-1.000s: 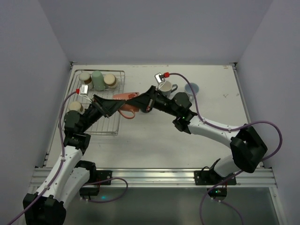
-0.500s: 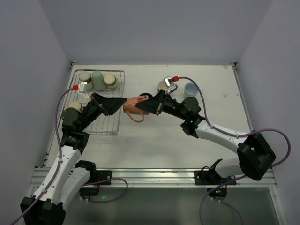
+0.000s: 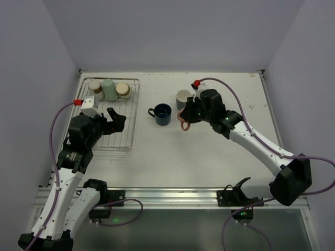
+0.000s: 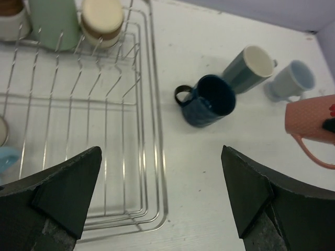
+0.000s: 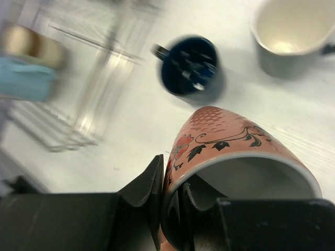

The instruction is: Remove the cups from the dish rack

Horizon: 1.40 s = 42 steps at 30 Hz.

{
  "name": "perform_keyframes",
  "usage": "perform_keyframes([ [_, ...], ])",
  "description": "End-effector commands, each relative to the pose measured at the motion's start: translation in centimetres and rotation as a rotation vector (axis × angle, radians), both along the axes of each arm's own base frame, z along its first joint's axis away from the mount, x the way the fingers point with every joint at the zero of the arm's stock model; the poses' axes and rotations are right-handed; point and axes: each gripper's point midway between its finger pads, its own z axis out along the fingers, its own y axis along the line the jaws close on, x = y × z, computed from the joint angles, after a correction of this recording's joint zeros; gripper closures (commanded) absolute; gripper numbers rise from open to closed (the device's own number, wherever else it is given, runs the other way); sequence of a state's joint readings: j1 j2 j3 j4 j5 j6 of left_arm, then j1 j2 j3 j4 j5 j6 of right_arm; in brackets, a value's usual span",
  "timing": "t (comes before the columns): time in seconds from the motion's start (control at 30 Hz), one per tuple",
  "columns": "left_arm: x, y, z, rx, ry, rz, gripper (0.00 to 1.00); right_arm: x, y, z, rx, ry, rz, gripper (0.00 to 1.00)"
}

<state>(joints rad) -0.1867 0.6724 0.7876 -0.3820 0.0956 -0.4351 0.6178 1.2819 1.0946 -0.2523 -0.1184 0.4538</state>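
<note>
The bare tabletop beside the navy mug is clear, so the right gripper needs to lower the tilted mug while turning it upright, then release it there.
My right gripper (image 3: 187, 117) is shut on the rim of a salmon-pink flowered mug (image 5: 225, 141), one finger inside and one outside, and holds it above the table just right of a navy mug (image 3: 162, 114). A grey-green mug (image 3: 183, 98) stands behind it. My left gripper (image 3: 114, 118) is open and empty over the right side of the dish rack (image 3: 129, 137). In the left wrist view its fingers (image 4: 68, 188) straddle the rack's near right corner (image 4: 157, 172). A mint cup (image 3: 109, 90) and two beige-and-brown cups (image 3: 123, 90) stand at the rack's back.
A light blue cup (image 4: 290, 81) stands on the table right of the grey-green mug (image 4: 248, 68). Another light blue cup (image 4: 5, 157) lies at the rack's left edge. The navy mug (image 4: 209, 99) sits close to the rack's right rim.
Both grippers met at the pink mug. My left gripper has let go and drawn back over the rack. My right gripper has carried the mug right, past the navy mug.
</note>
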Motion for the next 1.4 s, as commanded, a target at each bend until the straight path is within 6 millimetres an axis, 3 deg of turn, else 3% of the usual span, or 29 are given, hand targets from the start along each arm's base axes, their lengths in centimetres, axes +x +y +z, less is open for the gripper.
perform_keyframes([
  [0.0,-1.1,3.3,-3.0,0.143,0.062,0.122,0.0,2.0,-3.2,-4.4,-0.307,0.035,-0.068,1.0],
  [0.2,-1.0,4.7,-3.6,0.156,0.081,0.205,0.0,5.1,-2.8,-6.7,-0.416,0.055,-0.097,1.0],
  [0.33,-0.8,4.4,-4.6,0.147,0.104,0.201,0.0,6.7,-1.2,-9.0,-0.464,0.062,-0.094,1.0],
  [0.57,-0.7,5.8,-5.3,0.158,0.131,0.287,0.0,7.6,0.7,-12.2,-0.531,0.099,-0.063,1.0],
  [0.73,-0.9,7.2,-5.0,0.123,0.148,0.398,0.0,8.1,1.0,-12.8,-0.557,0.099,-0.071,0.94],
  [0.8,-0.8,7.4,-4.7,0.092,0.142,0.431,0.0,8.0,1.1,-12.7,-0.554,0.099,-0.069,0.86],
  [0.83,-0.7,7.6,-4.7,0.089,0.139,0.45,0.0,8.0,1.1,-12.6,-0.552,0.097,-0.067,0.76],
  [0.93,-0.8,8.7,-4.4,0.088,0.146,0.523,0.0,7.8,1.3,-11.8,-0.531,0.082,-0.058,0.59],
  [1.0,-0.9,9.9,-4.1,0.087,0.141,0.599,0.0,7.5,1.4,-11.5,-0.517,0.08,-0.048,0.53],
  [1.07,-1.3,11.1,-4.1,0.099,0.144,0.664,0.0,7.1,1.6,-10.7,-0.492,0.076,-0.034,0.35],
  [1.17,-1.5,12.8,-4.3,0.124,0.161,0.75,0.0,6.2,2.1,-9.7,-0.436,0.066,-0.003,0.18],
  [1.37,-0.8,14.9,-5.3,0.119,0.209,0.848,0.0,5.0,2.2,-8.0,-0.372,0.042,0.026,0.1],
])
